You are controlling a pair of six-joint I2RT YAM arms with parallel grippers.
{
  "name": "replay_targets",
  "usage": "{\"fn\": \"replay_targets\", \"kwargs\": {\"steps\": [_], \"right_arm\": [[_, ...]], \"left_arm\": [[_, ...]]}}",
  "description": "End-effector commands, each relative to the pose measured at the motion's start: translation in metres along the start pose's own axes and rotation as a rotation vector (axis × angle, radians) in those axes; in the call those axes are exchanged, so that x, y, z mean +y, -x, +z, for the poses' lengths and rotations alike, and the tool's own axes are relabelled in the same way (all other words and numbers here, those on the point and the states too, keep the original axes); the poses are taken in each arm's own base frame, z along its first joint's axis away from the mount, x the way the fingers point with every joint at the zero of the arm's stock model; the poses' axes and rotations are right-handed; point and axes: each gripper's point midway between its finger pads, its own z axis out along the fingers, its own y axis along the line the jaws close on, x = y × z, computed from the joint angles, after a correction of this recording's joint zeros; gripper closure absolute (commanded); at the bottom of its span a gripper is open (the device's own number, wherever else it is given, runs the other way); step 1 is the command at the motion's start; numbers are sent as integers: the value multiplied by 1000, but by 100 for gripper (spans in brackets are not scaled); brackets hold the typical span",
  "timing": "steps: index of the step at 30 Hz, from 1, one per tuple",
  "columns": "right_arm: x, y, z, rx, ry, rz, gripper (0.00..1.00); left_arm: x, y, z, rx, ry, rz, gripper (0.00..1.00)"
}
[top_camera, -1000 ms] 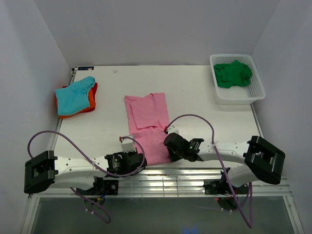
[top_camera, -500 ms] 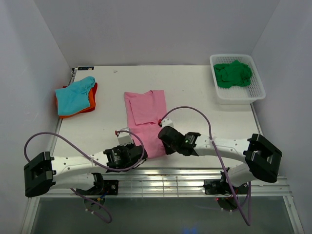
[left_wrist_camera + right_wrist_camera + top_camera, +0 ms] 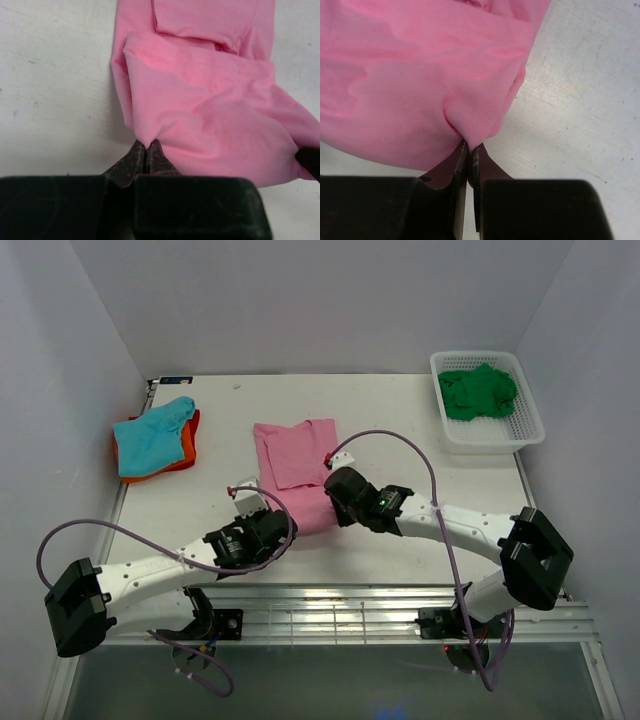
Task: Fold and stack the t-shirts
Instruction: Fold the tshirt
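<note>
The pink t-shirt's far part lies flat, outward of my left gripper. Next I should move the pinched near corner in my left gripper outward over that far part and let go of the cloth.
The pink t-shirt (image 3: 297, 465) lies mid-table, its near part lifted and doubled over. My left gripper (image 3: 268, 522) is shut on the shirt's near left corner; the left wrist view shows that gripper (image 3: 146, 144) pinching the pink cloth (image 3: 200, 110). My right gripper (image 3: 336, 492) is shut on the near right corner; in the right wrist view it (image 3: 470, 146) pinches the pink fabric (image 3: 420, 85). A teal t-shirt (image 3: 152, 434) lies on an orange one (image 3: 185, 447) at the far left. A dark green t-shirt (image 3: 478, 391) sits in the basket.
A white mesh basket (image 3: 524, 427) stands at the back right corner. White walls enclose the table on the left, back and right. A metal rail (image 3: 340, 605) runs along the near edge between the arm bases.
Both grippers have moved away from the near edge toward the back, carrying the pink shirt's near hem up and over the rest of the shirt. The visible shirt is shorter.
</note>
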Motion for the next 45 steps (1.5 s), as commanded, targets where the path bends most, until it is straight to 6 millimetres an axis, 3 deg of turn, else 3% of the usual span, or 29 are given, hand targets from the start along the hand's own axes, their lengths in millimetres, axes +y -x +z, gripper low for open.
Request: {"fn": "replay_targets", "kwargs": {"steps": [1, 13, 14, 19, 20, 29, 37, 45], "right_arm": [[-11, 35, 1, -57, -33, -20, 92], [-35, 108, 28, -121, -53, -21, 92], [-35, 121, 27, -143, -50, -24, 92], [-41, 145, 45, -152, -43, -28, 92], [-40, 152, 50, -158, -41, -34, 92], [-50, 172, 80, -152, -36, -35, 92], [-61, 194, 92, -175, -24, -30, 92], [-72, 191, 119, -133, -15, -24, 92]], "left_arm": [[-13, 38, 3, -99, -19, -21, 99], [-16, 90, 41, -204, -4, -47, 99], [-12, 96, 46, -213, 7, -55, 99], [-17, 103, 67, -218, -9, -47, 99], [-19, 112, 71, -241, -16, -71, 100], [-16, 126, 101, -254, -4, -66, 100], [-20, 148, 118, -275, -11, -68, 100], [-20, 152, 151, -241, -12, -57, 100]]}}
